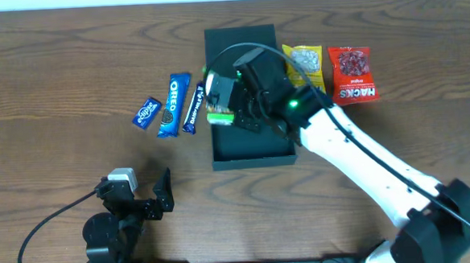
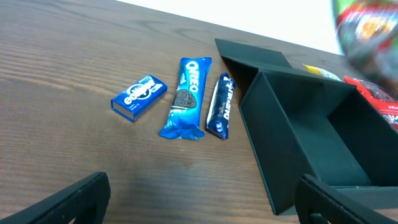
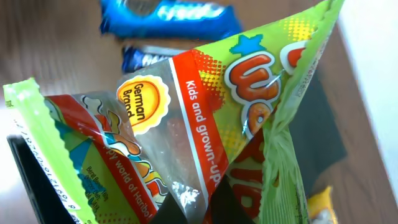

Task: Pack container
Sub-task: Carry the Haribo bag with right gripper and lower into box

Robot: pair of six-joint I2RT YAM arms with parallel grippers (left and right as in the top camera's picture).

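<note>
Next, my right gripper first lowers into the container, slightly back toward the container's near end, to get the gummy bag where the container's bottom lies bare (image 1: 247,140).
The dark teal container (image 1: 252,147) lies open at the table's middle, its flap lid (image 1: 238,39) folded back; it also shows in the left wrist view (image 2: 298,137). My right gripper (image 1: 232,107) hovers over the container's left part, shut on a green and red Haribo gummy bag (image 3: 205,124), seen from overhead as a green strip (image 1: 220,116). My left gripper (image 1: 145,192) is open and empty near the front left, its fingers framing bare wood (image 2: 199,199).
Left of the container lie a small blue box (image 1: 146,113), an Oreo pack (image 1: 169,105) and a dark blue bar (image 1: 192,108). Right of it lie a yellow nut bag (image 1: 305,63) and a red Hacks bag (image 1: 351,73).
</note>
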